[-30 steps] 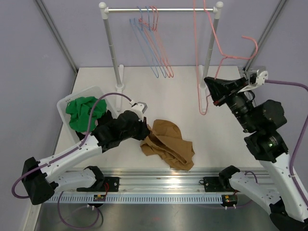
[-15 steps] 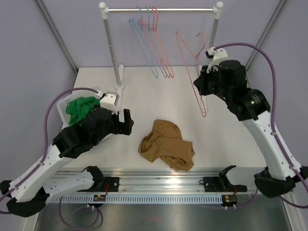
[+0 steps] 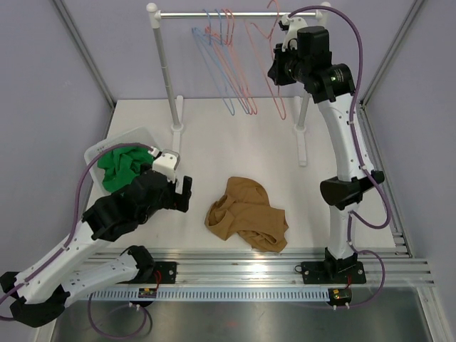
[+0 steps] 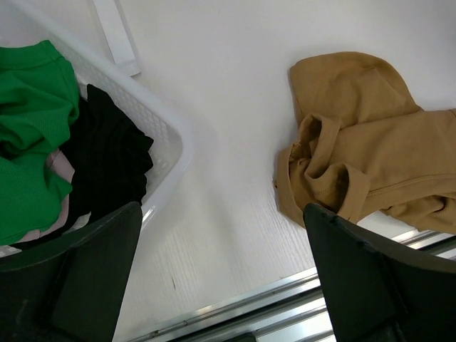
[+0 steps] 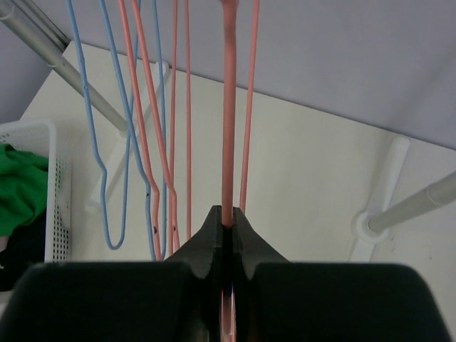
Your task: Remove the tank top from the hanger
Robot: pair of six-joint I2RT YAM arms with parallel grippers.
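Observation:
Next, my right gripper carries the empty pink hanger along the bar toward the hanging pink and blue hangers (image 3: pixel 228 44) (image 5: pixel 152 135), then opens.
The tan tank top (image 3: pixel 246 217) lies crumpled on the table, free of any hanger; in the left wrist view the tank top (image 4: pixel 363 164) is at the right. My left gripper (image 3: pixel 183 194) hovers open and empty just left of it, beside the basket; its fingers (image 4: pixel 92 278) stand wide apart in the left wrist view. High up by the rack rail (image 3: pixel 235 13), my right gripper (image 3: pixel 276 70) is shut on a bare pink hanger (image 3: pixel 279 107). The right wrist view shows that gripper (image 5: pixel 228 217) pinching the hanger's wire (image 5: pixel 228 128).
A white basket (image 3: pixel 96 153) at the left holds green (image 3: pixel 121 167) and black clothes. Several blue and pink hangers (image 3: pixel 228 64) hang on the rail. The rack's posts (image 3: pixel 165 78) stand at the back. A metal rail (image 3: pixel 249 267) runs along the near edge.
My left gripper opened, let go of the tank top and pulled back toward the basket. My right arm carried the bare pink hanger back and left to the rack rail.

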